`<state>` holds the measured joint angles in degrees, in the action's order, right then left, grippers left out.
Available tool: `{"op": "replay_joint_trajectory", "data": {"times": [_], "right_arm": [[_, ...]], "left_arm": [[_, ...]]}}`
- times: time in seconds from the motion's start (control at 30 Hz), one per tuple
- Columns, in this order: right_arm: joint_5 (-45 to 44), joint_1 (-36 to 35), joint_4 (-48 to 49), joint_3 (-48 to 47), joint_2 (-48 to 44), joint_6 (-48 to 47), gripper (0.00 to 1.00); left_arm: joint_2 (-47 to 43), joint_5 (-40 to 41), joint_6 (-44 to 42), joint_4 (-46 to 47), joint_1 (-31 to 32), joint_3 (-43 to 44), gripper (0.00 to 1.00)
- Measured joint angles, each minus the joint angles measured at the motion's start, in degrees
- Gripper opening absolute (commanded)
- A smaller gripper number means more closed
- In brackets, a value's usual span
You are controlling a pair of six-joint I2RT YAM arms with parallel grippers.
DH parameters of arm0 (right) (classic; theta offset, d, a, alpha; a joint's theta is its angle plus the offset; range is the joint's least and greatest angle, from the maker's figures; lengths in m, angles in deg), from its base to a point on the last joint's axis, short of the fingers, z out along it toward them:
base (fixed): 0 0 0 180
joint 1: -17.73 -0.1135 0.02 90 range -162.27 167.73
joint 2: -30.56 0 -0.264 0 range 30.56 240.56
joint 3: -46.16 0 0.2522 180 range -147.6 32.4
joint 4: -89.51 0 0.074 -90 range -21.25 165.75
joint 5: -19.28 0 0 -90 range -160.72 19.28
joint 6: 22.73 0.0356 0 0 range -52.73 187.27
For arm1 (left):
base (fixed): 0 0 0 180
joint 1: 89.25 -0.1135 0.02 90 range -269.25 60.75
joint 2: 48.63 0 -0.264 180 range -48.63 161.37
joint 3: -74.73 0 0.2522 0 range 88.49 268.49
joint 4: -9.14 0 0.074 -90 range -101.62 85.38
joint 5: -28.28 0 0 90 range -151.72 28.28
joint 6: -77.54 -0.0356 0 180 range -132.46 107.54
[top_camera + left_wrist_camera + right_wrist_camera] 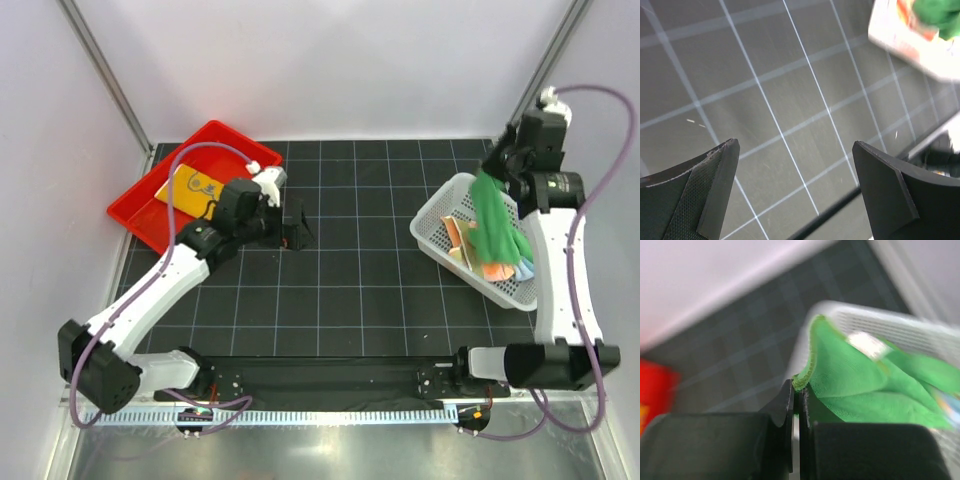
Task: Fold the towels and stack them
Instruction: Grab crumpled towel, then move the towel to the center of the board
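The green towel should go down onto the empty mat, so my right gripper will first bring it back and off the basket toward the tray.
My right gripper (492, 168) is shut on a corner of the bright green towel (495, 222) and holds it up over the white basket (433, 216); the towel hangs down into the basket. In the right wrist view the green towel (855, 385) is pinched at its edge between my closed fingers (799, 390). The pastel-striped towel with orange dots (487, 265) lies in the basket under the green one. The yellow-orange towel (188, 188) lies in the red tray (140, 222), partly hidden by my left arm. My left gripper (293, 232) is open and empty high above the mat, right of the tray; it also shows in the left wrist view (795, 150).
The red tray stands at the back left, the white perforated basket at the right, also in the left wrist view (910, 42). A black gridded mat (350, 290) covers the table between them. White walls and metal posts close in the back and sides.
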<state>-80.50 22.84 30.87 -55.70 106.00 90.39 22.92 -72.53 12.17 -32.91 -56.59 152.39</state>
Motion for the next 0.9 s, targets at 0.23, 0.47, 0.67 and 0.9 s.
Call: {"op": "replay_joint_trajectory", "data": {"times": [0.23, 0.47, 0.67, 0.9], "right_arm": [[20.61, -11.89, 11.67, -11.67, -8.55, 9.09, 0.01], [27.28, -23.50, 20.13, 4.85, -12.28, 14.47, 0.01], [27.58, -30.99, 22.58, 32.02, -10.58, 16.52, 0.02], [23.50, -33.16, 21.94, 50.86, -11.21, 19.80, 0.10]], "left_arm": [[-10.05, 11.41, 1.49, -1.27, -0.07, 5.38, 1.00], [-13.68, 15.37, 2.05, -3.32, -0.09, 5.90, 1.00], [-13.90, 15.56, 1.90, -4.79, -0.13, 2.38, 0.94], [-10.40, 8.90, 2.38, -3.82, -0.15, -5.64, 0.88]]}}
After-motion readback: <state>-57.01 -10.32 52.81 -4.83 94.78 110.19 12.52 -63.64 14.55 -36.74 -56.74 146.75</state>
